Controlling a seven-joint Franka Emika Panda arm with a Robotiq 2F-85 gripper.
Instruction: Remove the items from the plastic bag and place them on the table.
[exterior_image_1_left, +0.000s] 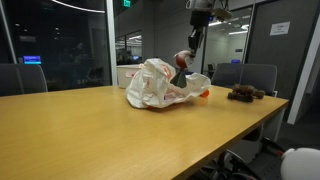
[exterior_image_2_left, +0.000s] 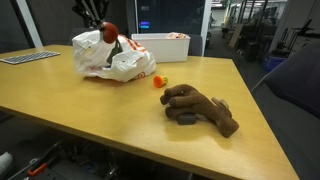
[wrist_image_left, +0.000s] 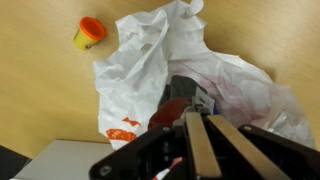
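The toy still hangs over the open bag, so the robot will next move its gripper toward the yellow cup, over the bag's edge nearest that cup, and release the toy there.
A crumpled white plastic bag (exterior_image_1_left: 155, 85) with orange print lies on the wooden table (exterior_image_1_left: 120, 130). It also shows in the other exterior view (exterior_image_2_left: 105, 58) and in the wrist view (wrist_image_left: 140, 60). My gripper (exterior_image_1_left: 192, 48) hangs just above the bag, shut on a red and dark toy (exterior_image_1_left: 182, 66) with a white tag. The toy is lifted partly clear of the bag's mouth in both exterior views (exterior_image_2_left: 109, 34). In the wrist view the fingers (wrist_image_left: 192, 115) pinch the toy (wrist_image_left: 172, 110) over the open bag.
A small orange-lidded yellow cup (wrist_image_left: 89, 33) stands on the table beside the bag (exterior_image_2_left: 160, 78). A brown plush toy (exterior_image_2_left: 200, 108) lies nearer the table's end (exterior_image_1_left: 245, 93). A white bin (exterior_image_2_left: 165, 45) stands behind the bag. Office chairs surround the table.
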